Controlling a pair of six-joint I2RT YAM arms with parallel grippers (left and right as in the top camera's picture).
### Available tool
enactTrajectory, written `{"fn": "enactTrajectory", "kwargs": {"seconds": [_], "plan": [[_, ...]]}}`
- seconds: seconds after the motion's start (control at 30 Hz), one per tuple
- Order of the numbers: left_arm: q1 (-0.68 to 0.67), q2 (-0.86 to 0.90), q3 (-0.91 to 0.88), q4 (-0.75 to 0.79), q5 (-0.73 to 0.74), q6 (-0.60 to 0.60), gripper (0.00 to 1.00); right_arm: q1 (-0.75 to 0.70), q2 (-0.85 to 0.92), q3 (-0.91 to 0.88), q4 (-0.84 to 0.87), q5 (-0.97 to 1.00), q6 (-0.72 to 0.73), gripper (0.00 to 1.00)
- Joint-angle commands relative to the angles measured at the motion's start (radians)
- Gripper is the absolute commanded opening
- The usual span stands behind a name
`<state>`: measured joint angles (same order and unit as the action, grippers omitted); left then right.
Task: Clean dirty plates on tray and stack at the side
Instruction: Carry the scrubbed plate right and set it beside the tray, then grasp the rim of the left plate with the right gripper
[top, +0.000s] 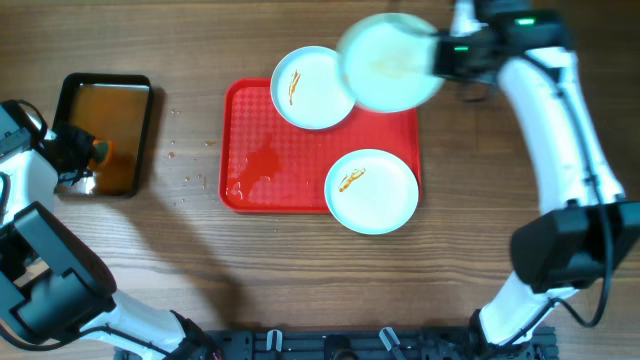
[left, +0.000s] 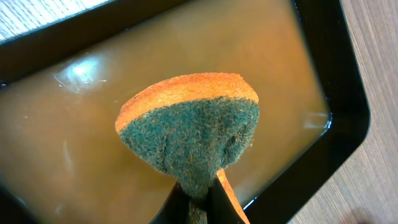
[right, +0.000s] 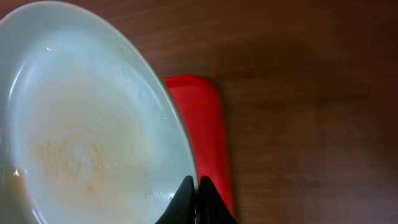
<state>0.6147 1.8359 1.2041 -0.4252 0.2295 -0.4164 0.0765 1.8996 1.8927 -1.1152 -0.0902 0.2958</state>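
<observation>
The third plate, with only a faint wiped film, goes past the tray's edge in my right gripper next, then comes down onto the wood.
The red tray (top: 250, 120) lies mid-table. Two plates rest on it with orange sauce smears, one at the back (top: 313, 88) and one at the front right (top: 371, 191). My right gripper (top: 440, 55) is shut on the rim of a third plate (top: 390, 62) and holds it in the air over the tray's back right corner. In the right wrist view this plate (right: 81, 124) shows a faint wiped brownish film, with the gripper (right: 198, 186) pinching its edge. My left gripper (left: 198, 193) is shut on a green and orange sponge (left: 193, 130) above the black pan.
A black pan (top: 105, 135) of brownish liquid stands at the far left; it also shows in the left wrist view (left: 336, 106). A wet sauce smear (top: 262, 165) marks the tray's left half. Small drops of liquid (top: 185, 150) dot the wood between pan and tray.
</observation>
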Motion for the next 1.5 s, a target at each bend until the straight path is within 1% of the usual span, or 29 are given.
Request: {"fn": "enactTrajectory", "kwargs": {"seconds": [0.0,0.03,0.07,0.2,0.23,0.27,0.3,0.33,0.4,0.5,0.57,0.63,0.67,0.7,0.73,0.8,0.97,1.07,1.1,1.13,1.17,1.2,1.23,1.27,1.3,1.33,1.37,1.43,1.47], "plan": [[0.005,0.003,0.011,0.006,0.033,0.012,0.04,-0.197,-0.014,-0.102,0.043,-0.048,0.018,0.04],[0.005,0.003,0.011,0.007,0.033,0.012,0.04,-0.283,-0.008,-0.159,0.072,-0.049,0.019,0.04],[0.005,0.003,0.011,0.007,0.033,0.012,0.04,-0.326,-0.005,-0.202,0.096,-0.049,0.019,0.04],[0.005,0.003,0.011,0.007,0.033,0.012,0.04,-0.395,-0.005,-0.39,0.249,-0.061,0.018,0.04],[0.005,0.003,0.011,0.007,0.033,0.012,0.04,-0.395,-0.005,-0.446,0.307,-0.061,0.016,0.13],[0.005,0.003,0.011,0.006,0.033,0.012,0.04,-0.394,-0.005,-0.462,0.325,-0.061,0.006,0.45],[0.005,0.003,0.011,0.006,0.033,0.012,0.04,-0.394,-0.005,-0.463,0.328,-0.073,-0.02,0.63],[0.005,0.003,0.011,0.006,0.034,0.012,0.04,-0.393,-0.005,-0.46,0.321,-0.126,-0.056,0.67],[0.005,0.003,0.011,0.007,0.045,0.012,0.04,-0.376,-0.006,-0.45,0.3,-0.301,-0.142,0.67],[0.005,0.003,0.011,0.007,0.065,0.013,0.04,-0.271,-0.008,-0.426,0.307,-0.493,-0.162,0.67],[0.005,0.003,0.011,0.006,0.066,0.019,0.04,-0.121,-0.007,-0.384,0.309,-0.441,-0.151,0.69],[0.005,0.003,0.011,0.003,0.066,0.019,0.04,0.019,-0.006,-0.33,0.3,-0.293,-0.07,0.69],[0.005,0.003,0.011,0.003,0.066,0.019,0.04,0.075,0.002,-0.297,0.302,-0.26,-0.058,0.69],[0.005,0.003,0.011,-0.001,0.066,0.019,0.04,0.135,0.028,-0.254,0.325,-0.232,-0.057,0.69],[0.005,0.003,0.011,-0.004,0.066,0.02,0.04,0.173,0.052,-0.241,0.381,-0.149,-0.024,0.7],[0.005,0.003,0.011,-0.012,0.066,0.02,0.04,0.233,0.129,-0.241,0.512,-0.006,0.003,0.7],[0.005,0.003,0.011,-0.016,0.065,0.02,0.04,0.249,0.275,-0.241,0.669,-0.045,0.071,0.7],[0.005,0.003,0.011,-0.016,0.065,0.02,0.04,0.251,0.336,-0.241,0.69,-0.045,0.074,0.7],[0.005,0.003,0.011,-0.016,0.066,0.02,0.04,0.251,0.352,-0.241,0.69,-0.051,0.073,0.68],[0.005,0.003,0.011,-0.016,0.066,0.02,0.04,0.251,0.357,-0.241,0.688,-0.073,0.071,0.61],[0.005,0.003,0.011,-0.016,0.066,0.02,0.04,0.251,0.359,-0.241,0.688,-0.096,0.066,0.5],[0.005,0.003,0.011,-0.016,0.066,0.02,0.04,0.251,0.36,-0.241,0.688,-0.15,0.04,0.47],[0.005,0.003,0.011,-0.016,0.066,0.02,0.04,0.252,0.364,-0.241,0.684,-0.175,0.029,0.47],[0.005,0.003,0.011,-0.016,0.066,0.02,0.04,0.254,0.369,-0.241,0.675,-0.177,0.019,0.43],[0.005,0.003,0.011,-0.017,0.066,0.019,0.04,0.256,0.376,-0.242,0.663,-0.177,0.018,0.37],[0.005,0.003,0.011,-0.018,0.066,0.02,0.04,0.257,0.385,-0.242,0.651,-0.18,0.016,0.35],[0.003,0.003,0.011,-0.028,0.066,0.02,0.04,0.257,0.388,-0.243,0.633,-0.204,-0.008,0.17],[-0.005,0.003,0.011,-0.035,0.079,0.042,0.04,0.258,0.388,-0.243,0.62,-0.231,-0.011,0.05],[-0.011,0.003,0.011,-0.033,0.107,0.068,0.04,0.258,0.388,-0.243,0.605,-0.245,-0.026,0.04]]}}
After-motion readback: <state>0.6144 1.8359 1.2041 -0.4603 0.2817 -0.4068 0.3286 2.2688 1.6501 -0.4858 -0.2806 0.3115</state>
